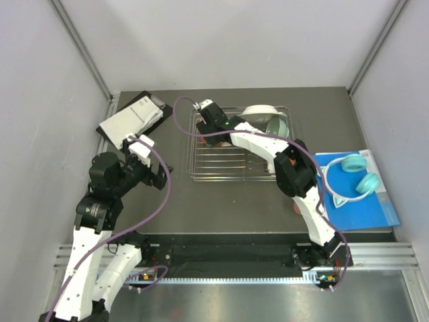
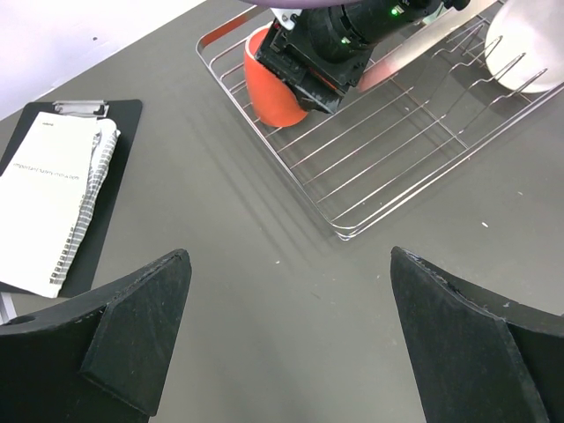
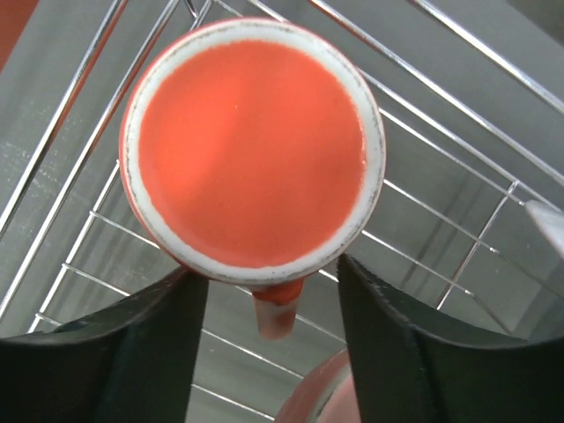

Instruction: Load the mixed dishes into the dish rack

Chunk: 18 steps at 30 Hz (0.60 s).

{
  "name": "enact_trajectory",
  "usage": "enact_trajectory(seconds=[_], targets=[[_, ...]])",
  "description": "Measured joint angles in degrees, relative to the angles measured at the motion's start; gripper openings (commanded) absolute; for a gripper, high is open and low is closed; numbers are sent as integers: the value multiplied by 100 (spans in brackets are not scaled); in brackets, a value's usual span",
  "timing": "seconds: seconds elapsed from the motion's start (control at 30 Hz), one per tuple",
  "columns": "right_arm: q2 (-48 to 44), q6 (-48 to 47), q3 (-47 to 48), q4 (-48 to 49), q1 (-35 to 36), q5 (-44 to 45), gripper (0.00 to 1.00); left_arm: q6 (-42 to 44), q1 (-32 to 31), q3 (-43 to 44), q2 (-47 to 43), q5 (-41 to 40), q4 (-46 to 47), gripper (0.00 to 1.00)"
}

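Note:
A pink cup outside the rack is to the right of my left gripper in the top view, so my left gripper will next move across to it and go down onto the cup's side that is toward the rack.
The orange mug (image 3: 251, 150) stands base-up in the silver wire dish rack (image 1: 221, 168), at its far left corner; it also shows in the left wrist view (image 2: 269, 84). My right gripper (image 3: 273, 335) hovers over it, with the jaws apart on either side of the handle (image 3: 278, 313) and not touching it. A white plate (image 1: 260, 109) and the mint bowl (image 1: 278, 126) stand at the rack's far right. A pink rim (image 3: 326, 397) shows just below the mug. My left gripper (image 2: 291, 344) is open and empty over bare table left of the rack.
A black clipboard with a white spiral booklet (image 1: 131, 121) lies at the far left. A blue mat (image 1: 375, 208) with turquoise ring-shaped headphones (image 1: 355, 174) lies at the right. Grey walls close in both sides.

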Motion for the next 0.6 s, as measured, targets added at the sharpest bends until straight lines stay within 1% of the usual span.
enact_trajectory(seconds=[0.07,0.1,0.13,0.3,0.33,0.4,0.5,0.6], targets=[[-7,-2,-26,44,0,4,71,0,0,0,46,15,17,99],[-11,-7,-37,59,0,11,76,0,0,0,63,20,24,99],[-24,-11,-63,72,0,17,78,0,0,0,83,26,28,99],[-140,-11,-81,59,0,48,83,-2,0,0,98,63,44,99],[-199,-11,-96,44,2,48,86,0,0,0,105,90,44,99],[-385,-2,-96,-4,9,44,99,15,0,0,118,179,50,99],[-844,42,-107,-114,46,44,100,87,0,11,197,514,50,96],[-1580,81,-249,-149,98,48,100,92,0,125,461,898,39,90]])
